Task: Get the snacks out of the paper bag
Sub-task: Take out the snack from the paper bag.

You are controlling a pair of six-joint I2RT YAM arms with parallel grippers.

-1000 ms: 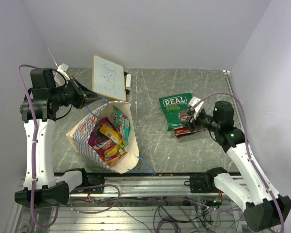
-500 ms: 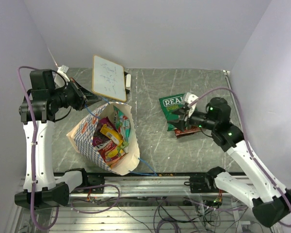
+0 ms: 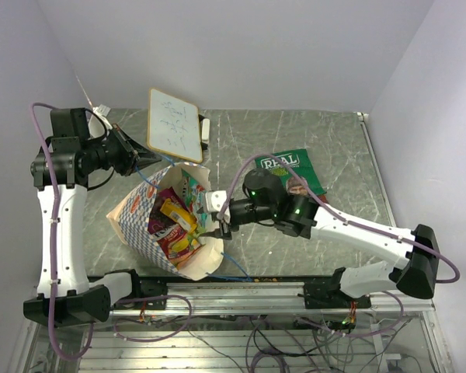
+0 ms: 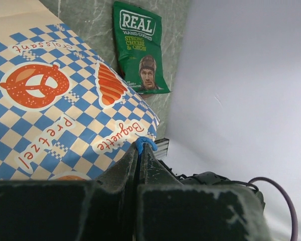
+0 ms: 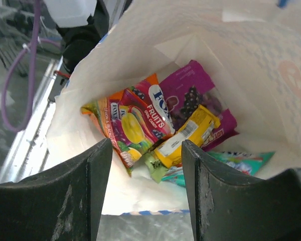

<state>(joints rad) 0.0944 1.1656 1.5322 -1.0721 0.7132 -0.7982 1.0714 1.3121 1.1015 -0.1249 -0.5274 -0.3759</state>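
Note:
The right gripper moves back and down to the orange-red packet (image 5: 133,120) at the near side of the paper bag's opening next.
The paper bag (image 3: 132,214) lies tilted with its mouth towards the right. Its checkered outside fills the left part of the left wrist view (image 4: 50,115). My left gripper (image 3: 144,158) is shut on the bag's blue cord handle (image 4: 144,143) and holds it up. My right gripper (image 3: 217,217) is open and empty at the bag's mouth (image 5: 146,150). Inside lie a yellow packet (image 5: 190,133), a magenta-purple packet (image 5: 188,95), an orange-red packet (image 5: 133,120) and a teal packet (image 5: 236,160). A green packet (image 3: 283,167) lies on the table at the right. The brown packet is mostly hidden behind my right arm.
A white board with scribbles (image 3: 175,124) leans at the back, just beyond the bag. The metal rail (image 3: 241,287) runs along the near table edge. Walls close in the table on the left, back and right.
My right gripper has swung left from the packets on the table to the bag's mouth. My left gripper still holds the handle in the same place.

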